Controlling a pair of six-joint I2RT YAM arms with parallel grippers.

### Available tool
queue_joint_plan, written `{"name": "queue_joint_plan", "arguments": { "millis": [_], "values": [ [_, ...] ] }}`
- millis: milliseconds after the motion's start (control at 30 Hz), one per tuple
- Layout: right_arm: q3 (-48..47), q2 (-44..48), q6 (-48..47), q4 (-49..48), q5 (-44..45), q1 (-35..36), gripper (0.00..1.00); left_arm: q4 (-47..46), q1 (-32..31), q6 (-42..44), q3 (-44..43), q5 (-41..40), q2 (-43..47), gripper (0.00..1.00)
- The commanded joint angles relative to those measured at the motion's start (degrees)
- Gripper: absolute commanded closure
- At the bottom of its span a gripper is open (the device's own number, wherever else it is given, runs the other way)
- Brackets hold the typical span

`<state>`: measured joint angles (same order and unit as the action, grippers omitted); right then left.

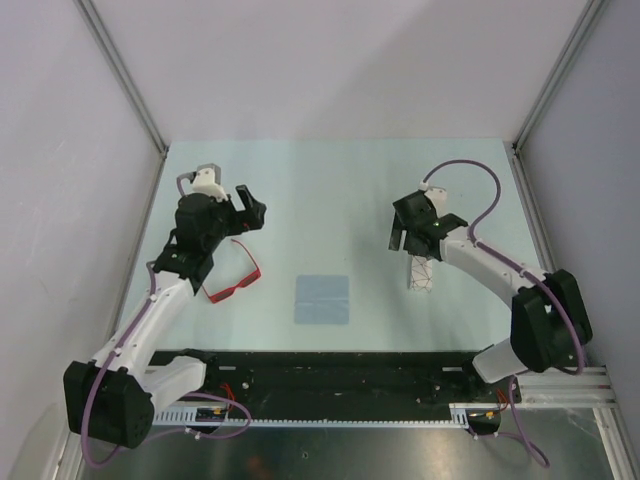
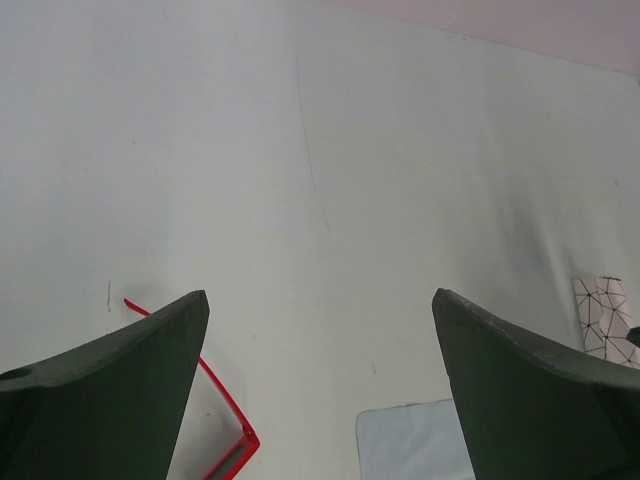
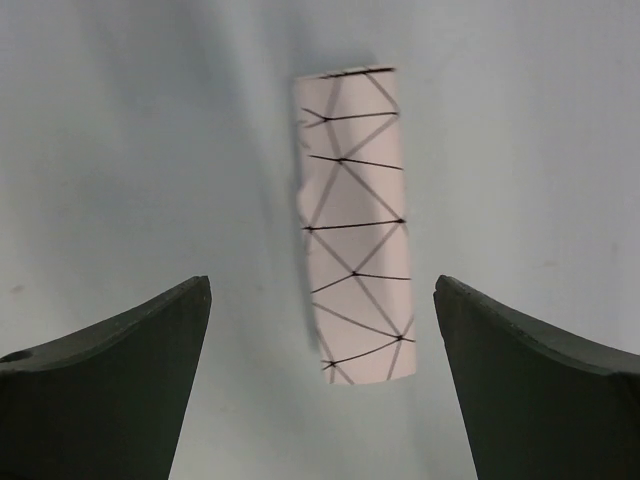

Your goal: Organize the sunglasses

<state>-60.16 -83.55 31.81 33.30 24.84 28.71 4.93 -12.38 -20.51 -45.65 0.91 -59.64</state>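
I should next lower the open fingers of my right gripper around the case's near end (image 1: 421, 272) (image 3: 362, 315) and close across it, as the white patterned case lies lengthwise below between them.
The sunglasses (image 1: 236, 276) lie on the table at the left, with a thin red frame and open temple arms. Part of the red frame shows in the left wrist view (image 2: 226, 406), low and beside the left finger. My left gripper (image 1: 251, 206) is open and empty, hovering just beyond the sunglasses; in its own view (image 2: 320, 295) a corner of the sunglasses and part of the light-blue cloth show low between the jaws. My right gripper (image 1: 408, 243) is open and empty above the white patterned case (image 1: 420, 272). In the right wrist view the gripper (image 3: 322, 282) has the case (image 3: 352, 220) lying lengthwise ahead, between the jaws and not touched.
A flat light-blue cloth (image 1: 322, 298) lies at the table's near middle; it also shows in the left wrist view (image 2: 412, 446). The case's end shows at the right edge of that view (image 2: 606, 316). Grey walls enclose the table on three sides.
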Motion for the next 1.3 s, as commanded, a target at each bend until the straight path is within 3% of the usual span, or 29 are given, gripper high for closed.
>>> {"name": "queue_joint_plan", "arguments": {
  "millis": [0, 200, 367, 767, 900, 1267],
  "values": [
    [-2.4, -2.8, 5.4, 5.6, 10.2, -0.3, 0.0, -1.7, -0.8, -0.6, 0.6, 1.6, 0.0, 0.0],
    [-2.4, -7.2, 0.2, 2.5, 5.2, -0.8, 0.04, -1.9, -1.8, 0.0, 0.0, 1.8, -1.2, 0.0],
    [-2.4, -10.6, 2.9, 3.2, 3.5, -2.7, 0.04, -1.9, -2.0, 0.3, -0.1, 1.6, -1.6, 0.0],
    [2.9, -9.1, -0.6, 0.1, -7.9, -5.2, 0.1, -2.2, -3.1, 0.9, -1.0, 1.1, -4.3, 0.0],
    [3.4, -9.4, -0.7, 0.4, -8.1, -5.9, 0.13, -2.4, -3.4, 1.4, -1.2, 0.6, -5.2, 0.0],
    [4.4, -8.4, -1.5, -0.1, -7.1, -5.9, 0.5, -2.7, -3.5, 1.0, -1.4, 0.3, -5.9, 0.0]
  ]
}}
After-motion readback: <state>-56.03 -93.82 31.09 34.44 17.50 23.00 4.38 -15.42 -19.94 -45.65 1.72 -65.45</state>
